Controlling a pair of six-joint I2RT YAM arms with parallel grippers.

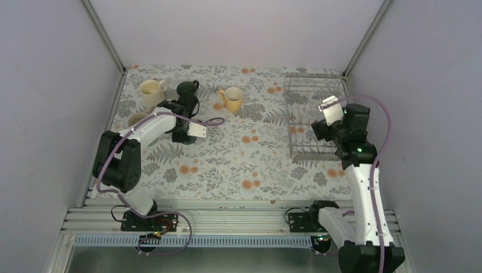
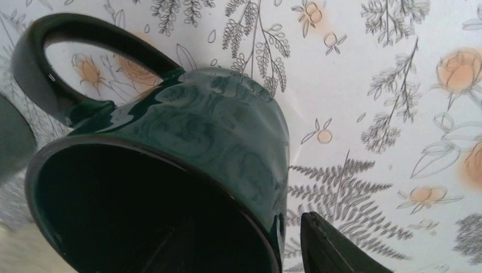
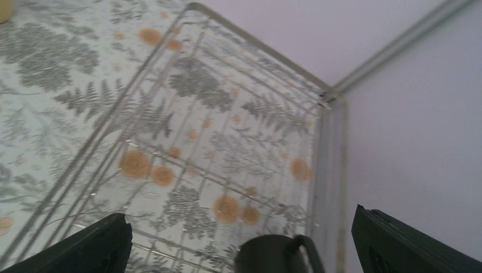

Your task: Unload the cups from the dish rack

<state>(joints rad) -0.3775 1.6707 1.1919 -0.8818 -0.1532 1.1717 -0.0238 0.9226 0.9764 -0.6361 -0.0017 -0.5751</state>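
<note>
The robot's right gripper should move down and to the right in the top view next, onto the dark cup's handle [image 3: 309, 247], because it sticks out toward the side.
A dark teal-green cup [image 1: 187, 90] stands at the back left of the table and fills the left wrist view [image 2: 216, 136]. My left gripper [image 1: 183, 107] is open with its jaws astride the cup's wall. The outer finger [image 2: 335, 250] stands a small gap off the wall. A cream-white cup [image 1: 150, 91] and a yellow cup [image 1: 232, 98] stand on the table nearby. The wire dish rack [image 1: 315, 91] is at the back right. My right gripper [image 1: 319, 129] hangs open over it. In the right wrist view a dark cup [image 3: 273, 259] sits in the rack [image 3: 170, 114] below the gripper [image 3: 241, 233].
Another cup [image 1: 137, 119] is partly hidden behind the left arm, near the left wall; a grey shape [image 2: 11, 142] shows at the left edge of the left wrist view. The rack stands close to the right wall and back corner. A floral cloth [image 1: 239, 159] covers the table.
</note>
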